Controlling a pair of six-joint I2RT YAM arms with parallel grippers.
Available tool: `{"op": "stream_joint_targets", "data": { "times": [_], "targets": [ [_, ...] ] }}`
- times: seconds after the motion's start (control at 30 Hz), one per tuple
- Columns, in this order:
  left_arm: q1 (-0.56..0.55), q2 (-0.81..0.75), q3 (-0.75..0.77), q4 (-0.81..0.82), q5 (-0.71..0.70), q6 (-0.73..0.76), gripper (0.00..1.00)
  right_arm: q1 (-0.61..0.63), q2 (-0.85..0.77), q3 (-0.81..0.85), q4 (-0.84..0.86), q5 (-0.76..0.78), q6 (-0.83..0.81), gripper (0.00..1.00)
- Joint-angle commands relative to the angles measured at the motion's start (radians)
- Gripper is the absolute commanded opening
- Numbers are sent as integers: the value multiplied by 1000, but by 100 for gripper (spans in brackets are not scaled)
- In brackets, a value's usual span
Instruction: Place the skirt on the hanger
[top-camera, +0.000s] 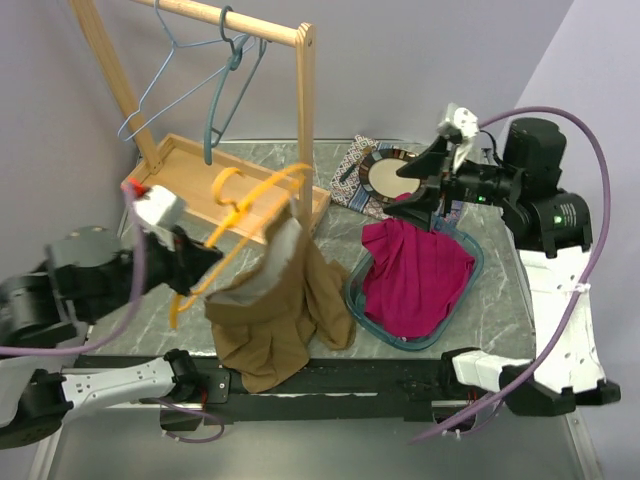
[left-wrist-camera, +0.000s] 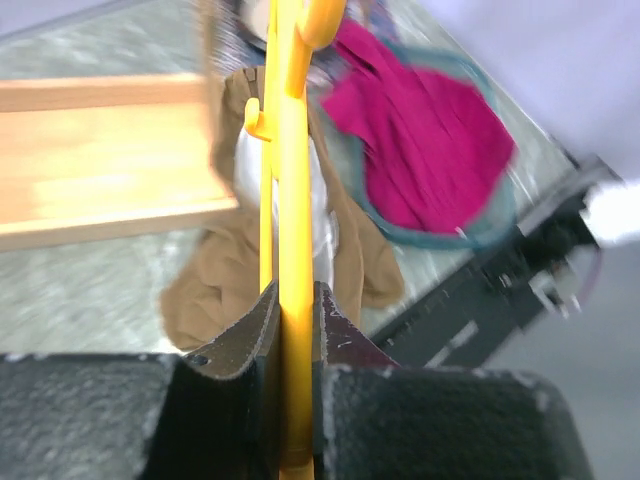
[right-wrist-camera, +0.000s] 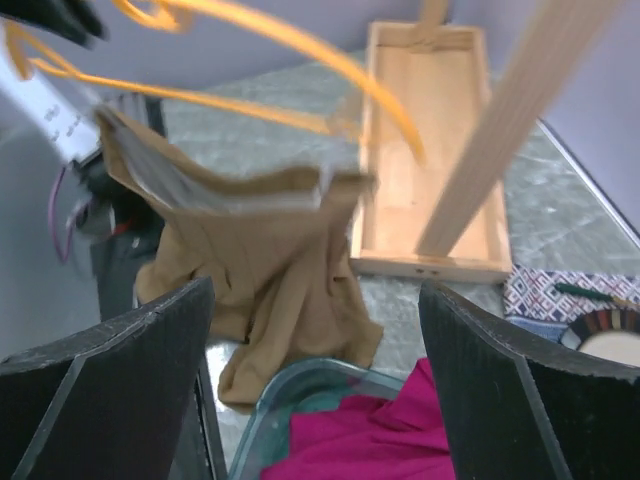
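Observation:
I need to raise my left gripper outward to the rack's bar (top-camera: 198, 12) next and release the yellow hanger (top-camera: 245, 215) hooked there, because the skirt already hangs from it by its waistband.
A tan skirt (top-camera: 275, 310) hangs by its waistband from a yellow hanger (top-camera: 245, 215), its lower part bunched on the table. My left gripper (top-camera: 190, 262) is shut on the hanger's bar (left-wrist-camera: 295, 330) and holds it above the table. The skirt also shows in the left wrist view (left-wrist-camera: 215, 290) and in the right wrist view (right-wrist-camera: 265, 270), with the hanger (right-wrist-camera: 280, 40) above it there. My right gripper (top-camera: 420, 205) is open and empty, above a teal bin, to the right of the skirt.
A wooden rack (top-camera: 230, 190) with a tray base stands at the back left; blue wire hangers (top-camera: 205, 90) hang on its rail. A teal bin (top-camera: 365, 300) holds a magenta cloth (top-camera: 420, 280). A patterned cloth (top-camera: 358, 172) with a round plate (top-camera: 390, 175) lies behind.

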Motion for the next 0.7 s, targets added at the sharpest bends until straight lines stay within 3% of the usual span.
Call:
{"op": "stream_joint_targets", "data": {
  "times": [0.0, 0.17, 0.4, 0.6, 0.67],
  "targets": [
    [5, 73, 201, -92, -285, -67, 1, -135, -70, -197, 190, -129, 170, 90],
    [5, 188, 314, -40, -406, -20, 1, -205, -148, -493, 388, -197, 249, 91],
    [18, 354, 461, 160, -486, 103, 1, -251, -208, -727, 533, -280, 242, 91],
    [193, 498, 605, 215, -332, 144, 1, -321, -268, -962, 858, -407, 436, 91],
    [265, 532, 618, 245, -249, 146, 1, -333, -276, -997, 879, -427, 449, 91]
  ]
}}
